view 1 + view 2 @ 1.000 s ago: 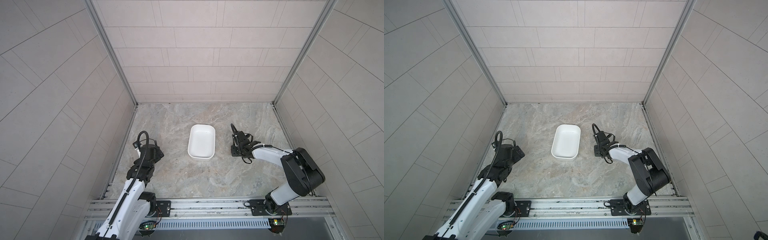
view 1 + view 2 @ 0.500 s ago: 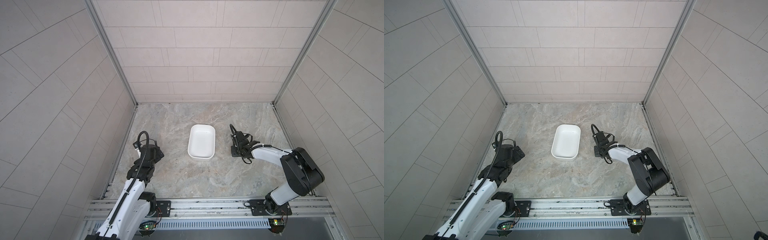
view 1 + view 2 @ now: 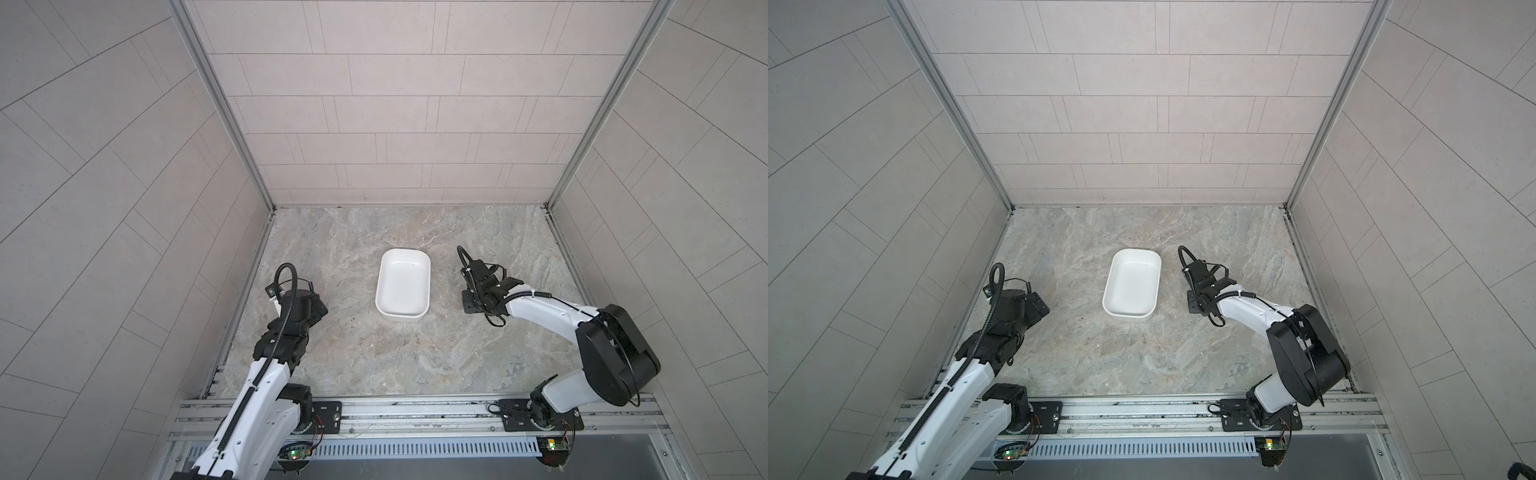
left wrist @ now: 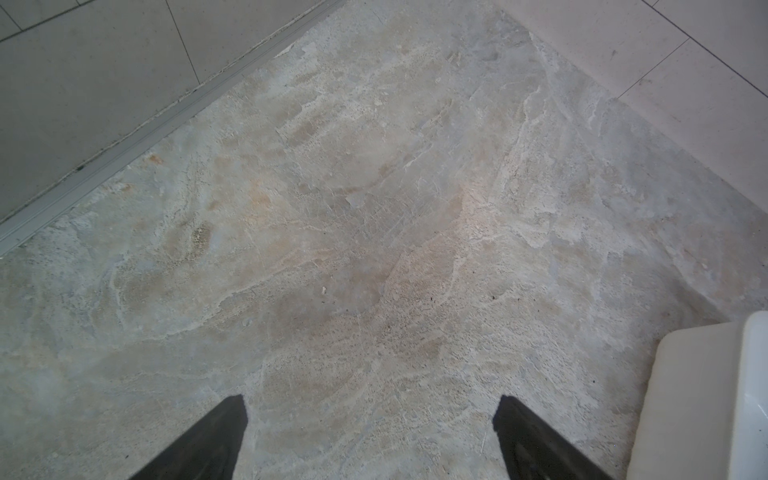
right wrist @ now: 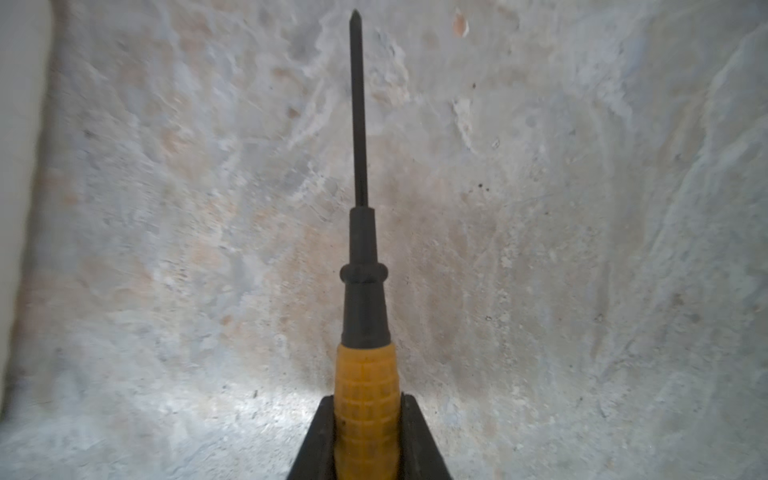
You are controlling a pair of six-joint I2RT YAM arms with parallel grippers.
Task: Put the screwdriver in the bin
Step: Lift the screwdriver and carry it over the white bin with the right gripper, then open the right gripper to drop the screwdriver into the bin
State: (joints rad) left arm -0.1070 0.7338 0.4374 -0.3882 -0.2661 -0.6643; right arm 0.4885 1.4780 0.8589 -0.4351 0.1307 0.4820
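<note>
The bin lies beside my right gripper, toward the other. Next, my right gripper rises, carries the screwdriver over the bin's empty middle and releases the handle.
In the right wrist view the screwdriver has a yellow-orange handle, a black collar and a thin black shaft that points away over the stone floor. My right gripper is shut on the handle, one finger against each side. In both top views this gripper is low over the floor just right of the bin, and it hides the screwdriver there. The bin is a shallow white tray, empty. My left gripper is open over bare floor, left of the bin.
Tiled walls close in the stone floor on three sides, with metal rails along their feet. One corner of the bin shows in the left wrist view. The arm bases sit on a metal rail at the front edge.
My right gripper has closed on the screwdriver handle and shifted slightly toward the bin. The left arm and the bin have not moved.
</note>
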